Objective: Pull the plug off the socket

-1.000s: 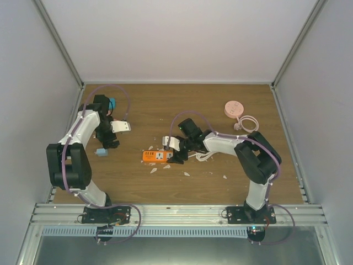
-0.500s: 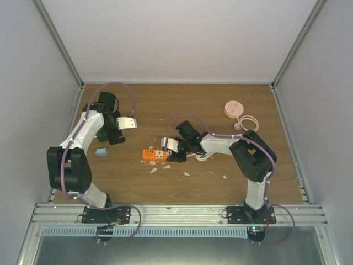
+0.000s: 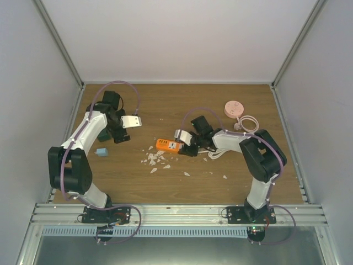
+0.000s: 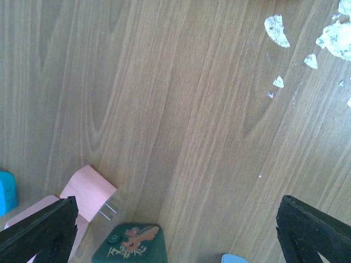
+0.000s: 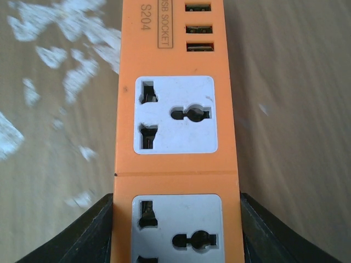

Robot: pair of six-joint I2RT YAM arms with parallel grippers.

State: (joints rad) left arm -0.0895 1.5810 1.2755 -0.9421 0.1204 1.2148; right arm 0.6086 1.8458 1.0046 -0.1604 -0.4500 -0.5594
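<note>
Both visible outlets are empty, so my right gripper should move outward toward the pink round disc and release the socket strip on bare wood beside the disc.
The orange socket strip (image 5: pixel 175 137) lies between the black fingers (image 5: pixel 82 235) of my right gripper (image 5: pixel 176 241), which is shut on its sides. Both white outlets that show on it are empty, with no plug in them. From above, the socket strip (image 3: pixel 168 145) sits mid-table at the tip of the right gripper (image 3: pixel 185 148). My left gripper (image 4: pixel 175 241) hangs open over bare wood with nothing between its fingers. A pink plug (image 4: pixel 88 192) with two metal prongs lies below it, beside a dark green box (image 4: pixel 131 244). In the top view the left gripper (image 3: pixel 118 134) is at the left.
A small blue plug (image 3: pixel 101 152) lies at the table's left. White flakes (image 3: pixel 154 160) are scattered in front of the strip. A pink round disc (image 3: pixel 234 109) with a coiled white cable (image 3: pixel 248 122) lies at the back right. Grey walls enclose the table.
My right gripper closed on the orange strip and carried it to the right and slightly back. The left arm swung a little right and toward the back. More white flakes now show.
</note>
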